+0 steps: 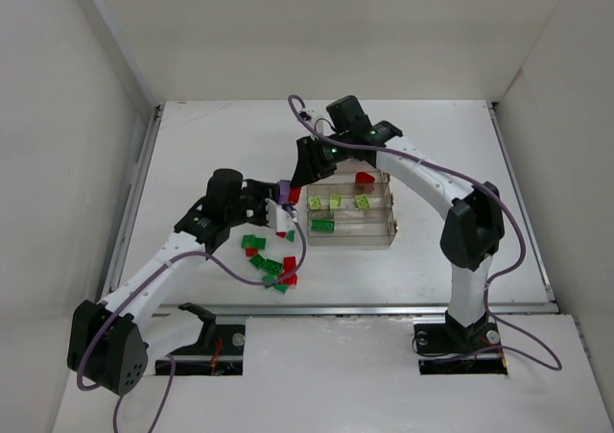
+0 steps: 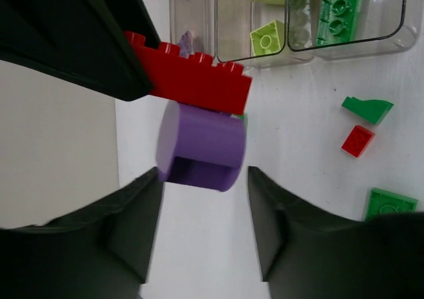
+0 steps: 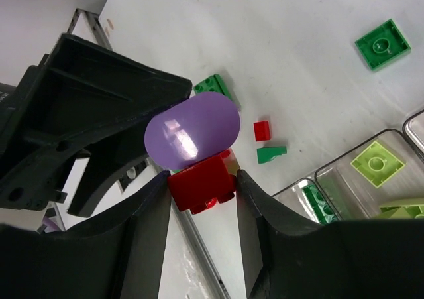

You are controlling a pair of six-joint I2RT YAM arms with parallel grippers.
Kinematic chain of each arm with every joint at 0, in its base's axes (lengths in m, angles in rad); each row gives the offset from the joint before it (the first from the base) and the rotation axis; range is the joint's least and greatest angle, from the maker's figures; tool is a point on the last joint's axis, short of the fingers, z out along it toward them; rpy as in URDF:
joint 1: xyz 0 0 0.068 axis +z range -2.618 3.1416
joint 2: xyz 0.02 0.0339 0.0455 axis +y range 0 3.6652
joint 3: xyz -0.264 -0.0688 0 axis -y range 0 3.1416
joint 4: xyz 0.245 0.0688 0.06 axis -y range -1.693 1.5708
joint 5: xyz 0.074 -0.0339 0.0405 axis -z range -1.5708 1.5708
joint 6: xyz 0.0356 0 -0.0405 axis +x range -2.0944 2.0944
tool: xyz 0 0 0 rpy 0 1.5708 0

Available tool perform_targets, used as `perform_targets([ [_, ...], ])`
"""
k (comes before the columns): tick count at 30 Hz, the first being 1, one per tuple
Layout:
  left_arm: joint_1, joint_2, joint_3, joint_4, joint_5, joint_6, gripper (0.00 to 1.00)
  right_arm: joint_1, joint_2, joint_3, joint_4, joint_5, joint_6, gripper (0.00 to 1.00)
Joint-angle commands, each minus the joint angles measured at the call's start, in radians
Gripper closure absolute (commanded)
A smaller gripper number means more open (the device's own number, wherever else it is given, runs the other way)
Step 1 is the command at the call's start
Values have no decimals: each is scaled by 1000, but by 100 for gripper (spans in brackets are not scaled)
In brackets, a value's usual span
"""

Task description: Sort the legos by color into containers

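I am holding a brick that is red too, so next I should move my right gripper away from the left gripper and over the tray (image 1: 391,229) section holding a red brick.
My right gripper (image 3: 202,187) is shut on a red brick (image 3: 199,179) held above the table. A round purple piece (image 3: 192,130) is stuck to that brick. My left gripper (image 2: 203,174) is open, its fingertips on either side of the near end of the purple piece (image 2: 199,143), with a gap on the right side. The red brick (image 2: 192,80) sits just beyond it. Loose dark green and red legos (image 1: 267,260) lie on the table left of the clear divided tray (image 1: 391,229). The tray holds lime bricks (image 1: 336,202), a green brick (image 1: 322,227) and a red one (image 1: 365,178).
Both grippers meet just off the tray's left end (image 2: 192,20). A small red brick (image 2: 358,140) and green pieces (image 2: 368,108) lie beside the tray. White walls enclose the table, and a metal rail (image 1: 384,309) runs along its near edge.
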State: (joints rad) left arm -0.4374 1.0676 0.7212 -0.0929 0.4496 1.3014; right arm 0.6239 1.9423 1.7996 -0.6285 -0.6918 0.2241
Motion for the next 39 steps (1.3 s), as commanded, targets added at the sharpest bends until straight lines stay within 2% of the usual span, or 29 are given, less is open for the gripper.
perform_targets([
  [1, -20, 2, 50, 22, 49, 22, 55, 40, 0, 24, 52, -58, 12, 100],
  [2, -20, 2, 50, 22, 49, 22, 64, 40, 0, 24, 52, -67, 12, 100],
  [5, -20, 2, 50, 22, 64, 3, 66, 59, 21, 33, 52, -68, 12, 100],
  [6, -20, 2, 60, 22, 64, 2, 62, 68, 21, 33, 52, -68, 12, 100],
  [7, -20, 2, 60, 22, 78, 2, 53, 68, 30, 46, 52, -68, 12, 100],
  [8, -20, 2, 60, 10, 78, 2, 40, 68, 30, 56, 52, -68, 12, 100],
  [9, -20, 2, 60, 10, 78, 2, 31, 68, 30, 57, 52, -68, 12, 100],
  [11, -20, -8, 60, -8, 78, 2, 16, 68, 40, 66, 52, -77, 12, 100],
  [12, -20, -8, 60, -8, 78, 2, 14, 68, 40, 76, 52, -66, 21, 100],
  [14, -20, -8, 60, -8, 78, 12, 14, 68, 40, 86, 52, -66, 21, 100],
  [19, -20, -8, 60, -8, 69, 12, 53, 68, 49, 96, 52, -75, 21, 100],
  [22, -20, -8, 51, -8, 48, 12, 47, 68, 40, 84, 52, -55, 21, 100],
  [25, -20, -17, 50, -8, 20, 1, 47, 68, 40, 84, 33, -19, 21, 100],
  [28, -20, -26, 50, -8, -5, -42, 38, 47, 40, 83, 23, 75, 21, 100],
  [30, -20, -26, 41, 10, -29, -91, 36, 16, 29, 70, 23, 142, 59, 100],
  [33, -20, -35, 23, 47, -67, -181, 32, -53, -15, 0, 56, 383, 157, 100],
  [34, -20, -35, 12, 56, -80, -203, 32, -85, -28, -31, 78, 505, 184, 100],
  [36, -20, -26, 12, 56, -104, -240, 28, -108, -52, -120, 155, 583, 236, 100],
  [39, -20, -6, 1, 27, -137, -293, 24, -108, -52, -137, 171, 716, 245, 100],
])
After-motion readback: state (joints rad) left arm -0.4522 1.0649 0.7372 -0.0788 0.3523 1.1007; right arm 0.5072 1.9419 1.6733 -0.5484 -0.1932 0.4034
